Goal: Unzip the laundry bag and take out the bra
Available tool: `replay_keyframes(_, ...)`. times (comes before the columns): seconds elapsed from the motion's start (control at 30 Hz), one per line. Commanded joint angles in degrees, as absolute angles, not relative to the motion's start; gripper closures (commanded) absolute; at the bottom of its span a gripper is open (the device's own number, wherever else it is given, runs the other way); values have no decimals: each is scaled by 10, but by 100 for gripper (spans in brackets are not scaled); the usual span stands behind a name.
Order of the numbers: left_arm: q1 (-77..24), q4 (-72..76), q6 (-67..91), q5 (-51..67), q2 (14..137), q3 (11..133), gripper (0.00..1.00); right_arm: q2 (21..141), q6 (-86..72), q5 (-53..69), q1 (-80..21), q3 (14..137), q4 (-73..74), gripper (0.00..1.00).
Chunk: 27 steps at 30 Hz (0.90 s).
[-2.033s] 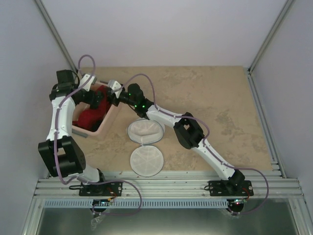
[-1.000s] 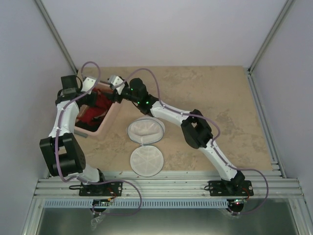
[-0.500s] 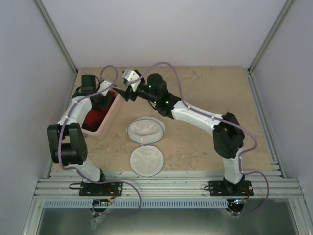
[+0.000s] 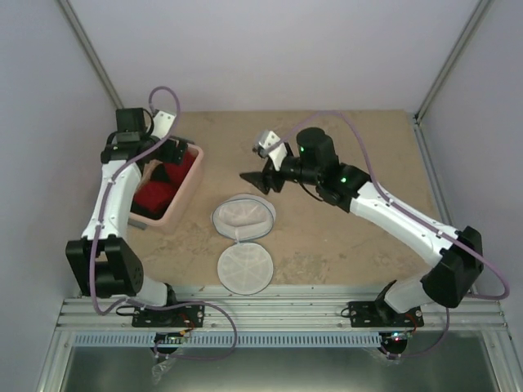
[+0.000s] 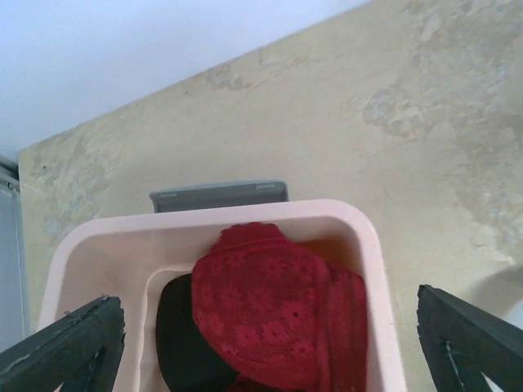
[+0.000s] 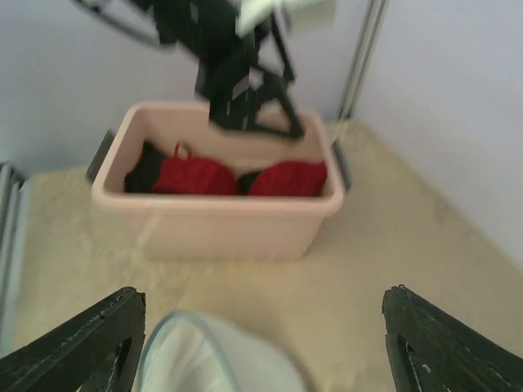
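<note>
My left gripper swings back and to the right in the top view and down to the laundry bag lid's near rim next, with the bra binned.
The red bra lies in the pink bin, on top of a black garment. My left gripper hangs open just above it with nothing between its fingers. The top view shows the left gripper over the bin's far end. The white mesh laundry bag stands unzipped at the table's middle, its round lid folded flat toward the near edge. My right gripper is open and empty, just behind the bag. In the right wrist view, the bag's rim is below and the bra ahead.
The pink bin stands at the left of the table with grey handles at its ends. An aluminium frame post and white walls close the back. Bare marbled tabletop stretches to the right.
My right gripper has opened and let go of the red bra, which now rests in the bin. The right arm has drawn back from the bin toward the table's middle.
</note>
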State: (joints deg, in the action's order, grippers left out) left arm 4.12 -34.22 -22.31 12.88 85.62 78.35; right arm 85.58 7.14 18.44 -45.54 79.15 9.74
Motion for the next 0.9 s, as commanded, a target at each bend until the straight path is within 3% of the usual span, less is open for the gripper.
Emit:
replay_keyframes(0.0,40,-386,-231,159,835,787,1,821,33,212,-447,722,151,21)
replay_keyframes(0.1,40,-410,-226,158,822,806,1,806,23,211,-445,703,155,22)
replay_keyframes(0.27,-14,-502,-316,267,726,804,4,794,-10,212,-438,664,160,24)
replay_keyframes(0.47,-285,-642,-410,149,616,672,13,800,-43,289,-438,604,153,35)
replay_keyframes(0.63,-514,-594,-385,67,611,547,17,792,-80,285,-438,543,143,36)
replay_keyframes(0.87,-666,-491,-506,77,619,398,3,791,-97,273,-438,504,142,35)
